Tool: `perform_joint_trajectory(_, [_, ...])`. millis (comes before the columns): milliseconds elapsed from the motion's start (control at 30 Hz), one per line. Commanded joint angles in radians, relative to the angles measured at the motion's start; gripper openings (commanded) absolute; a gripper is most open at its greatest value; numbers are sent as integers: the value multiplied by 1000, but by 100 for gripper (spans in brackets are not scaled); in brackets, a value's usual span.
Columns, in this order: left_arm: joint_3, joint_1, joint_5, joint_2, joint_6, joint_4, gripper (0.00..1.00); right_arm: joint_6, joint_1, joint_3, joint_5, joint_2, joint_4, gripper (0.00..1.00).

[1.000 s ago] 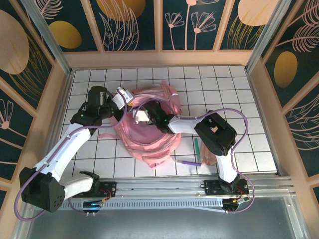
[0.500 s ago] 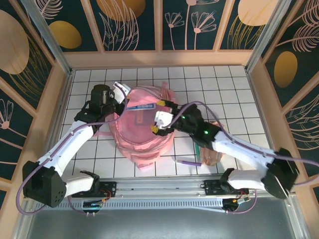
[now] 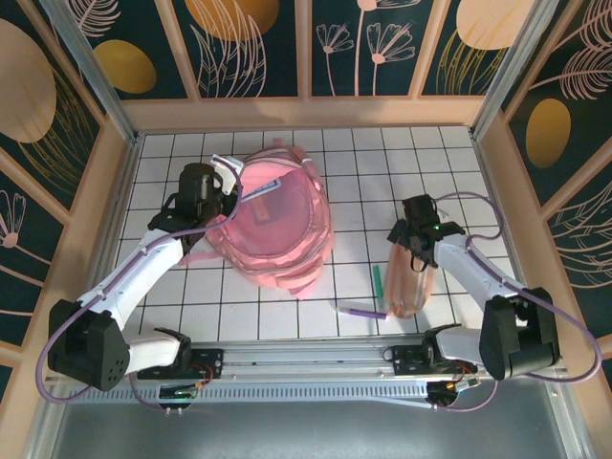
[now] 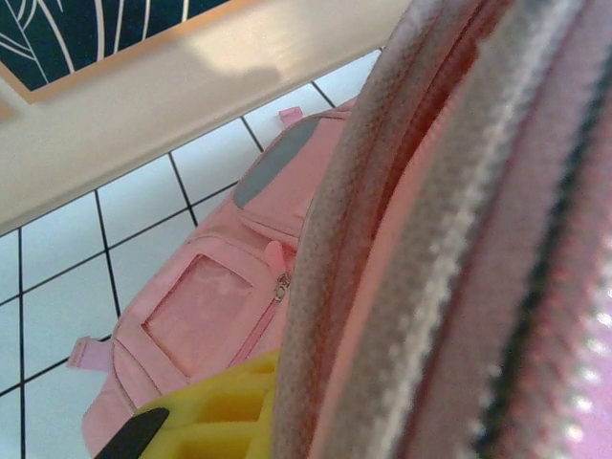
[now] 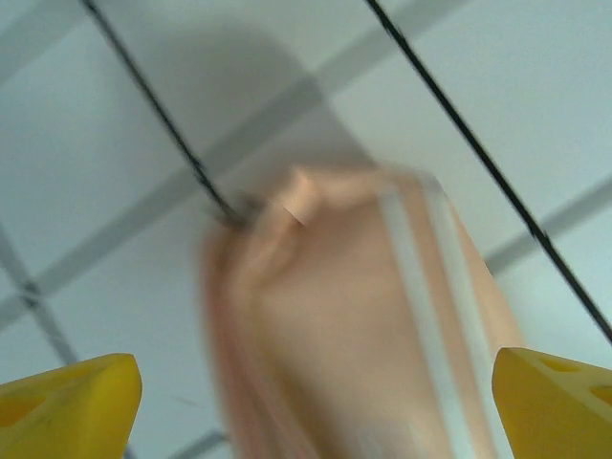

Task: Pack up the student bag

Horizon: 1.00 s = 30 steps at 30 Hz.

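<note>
My right gripper moves down next onto the pouch's long edge nearest the green pen and closes on it, as the peach-pink pouch lies below its open fingers.
The student bag, a large pink backpack, lies left of centre with its mouth held up. My left gripper is shut on the bag's upper-left zip rim. In the left wrist view that rim runs right past one yellow finger, with the bag's front pockets below. My right gripper hangs open over the top end of a peach-pink pencil pouch. In the right wrist view the pouch lies blurred between the wide-apart fingertips of that gripper, untouched.
A green pen and a purple pen lie on the white gridded table just left of the pouch. Wooden walls close in the table on three sides. The arm bases and a metal rail run along the near edge.
My right arm pulled out of the bag's mouth and swung right, over the pencil pouch, with its jaws opened wide. The bag's shape shifted, still held by the left gripper.
</note>
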<state>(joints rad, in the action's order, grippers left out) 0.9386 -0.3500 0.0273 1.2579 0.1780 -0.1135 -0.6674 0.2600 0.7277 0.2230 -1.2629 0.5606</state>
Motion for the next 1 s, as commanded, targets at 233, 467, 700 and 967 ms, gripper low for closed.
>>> perform_joint_trajectory(233, [5,5,-38,-15,-39,94,0,39,10,27,-74,-116,33,89])
perform_joint_trajectory(467, [-1,4,-63,-14,-40,92,0,81,21,6,-124,-189,-40,76])
perform_joint_trajectory(700, [2,5,-81,-21,-52,80,0,106,33,47,-7,-168,-22,13])
perform_joint_trajectory(967, [4,5,-114,-38,-61,67,0,99,46,335,-20,-63,186,0])
